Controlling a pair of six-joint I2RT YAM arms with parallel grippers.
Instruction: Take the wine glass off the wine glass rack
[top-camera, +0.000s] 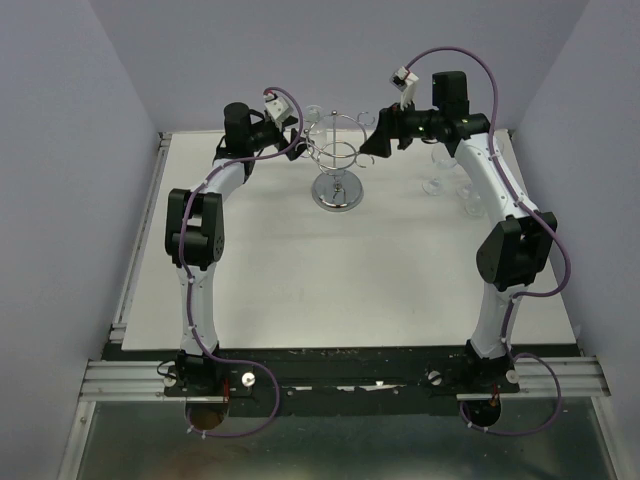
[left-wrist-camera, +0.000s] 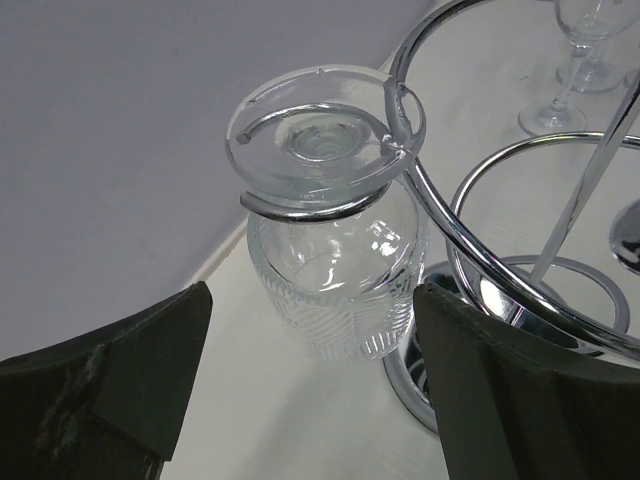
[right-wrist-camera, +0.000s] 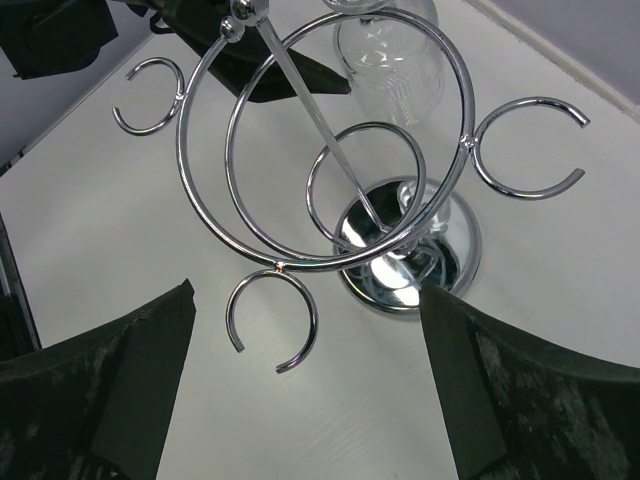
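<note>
My left gripper's fingers are open. Next they should move around the hanging bowl (top-camera: 317, 131) (left-wrist-camera: 339, 277) and then close.
The chrome wine glass rack (top-camera: 337, 165) stands at the back middle of the table, with a round mirrored base (right-wrist-camera: 405, 245) and looped hooks. One clear ribbed wine glass (left-wrist-camera: 335, 280) hangs upside down from a hook on the rack's left side, its round foot (left-wrist-camera: 325, 135) resting on the loop. It also shows in the right wrist view (right-wrist-camera: 390, 50). My left gripper (left-wrist-camera: 310, 330) is open, its fingers on either side of the bowl and just short of it, not touching. My right gripper (right-wrist-camera: 305, 340) is open and empty, hovering over an empty hook (right-wrist-camera: 270, 320) on the rack's right side.
Two or three more wine glasses (top-camera: 450, 180) stand upright on the table to the right of the rack, under my right arm; they also show in the left wrist view (left-wrist-camera: 585, 60). The back wall is close behind the rack.
</note>
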